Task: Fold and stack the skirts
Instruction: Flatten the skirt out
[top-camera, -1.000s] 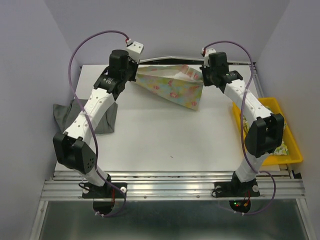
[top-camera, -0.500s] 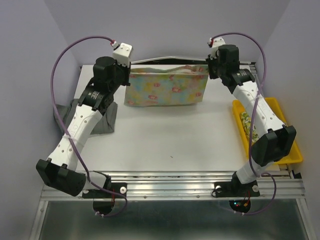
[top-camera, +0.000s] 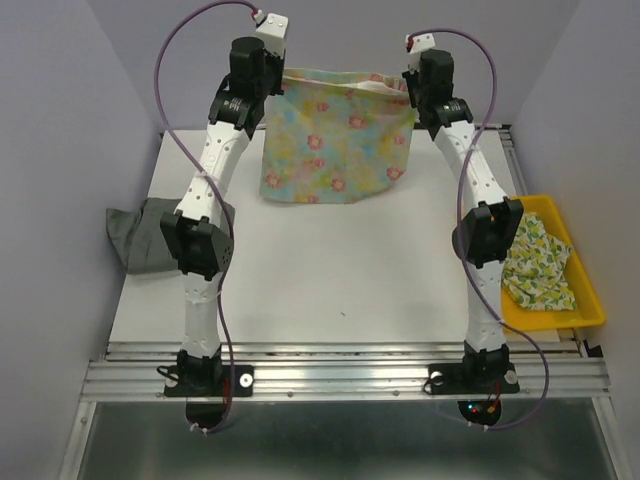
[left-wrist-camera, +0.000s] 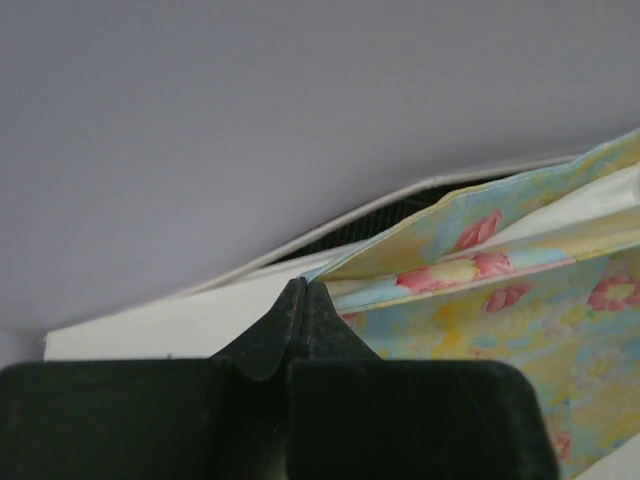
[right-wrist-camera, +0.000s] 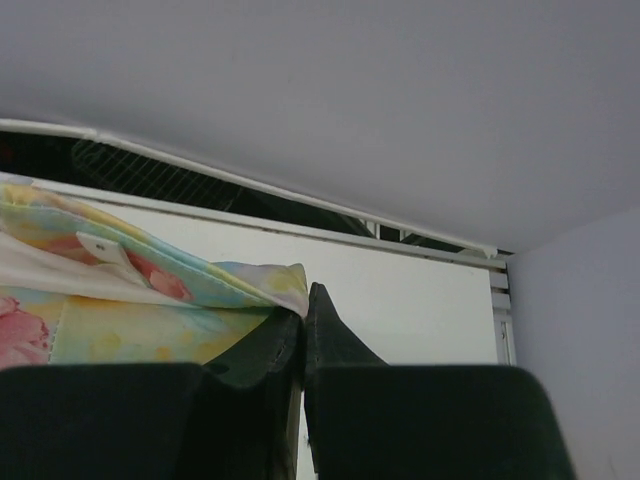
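My right gripper draws back and down to the bare near tabletop next and releases the skirt's corner there, since the skirt hangs spread above the table's far part.
The pastel yellow-blue skirt with pink flowers (top-camera: 338, 140) hangs spread in the air above the far part of the table. My left gripper (top-camera: 270, 78) is shut on its left top corner (left-wrist-camera: 380, 280). My right gripper (top-camera: 410, 82) is shut on its right top corner (right-wrist-camera: 270, 285). The grey skirt (top-camera: 148, 235) lies folded at the table's left edge, partly behind the left arm. The pale skirt with green-yellow print (top-camera: 538, 265) lies crumpled in the yellow tray (top-camera: 590, 300) at the right.
The white table (top-camera: 330, 280) stretches beneath the hanging skirt. Both arms reach steeply up toward the back wall. A metal rail (top-camera: 340, 365) runs along the near edge.
Both grippers have risen high with the flowered skirt, which now hangs at full length instead of hanging lower between them. The arms stand more upright.
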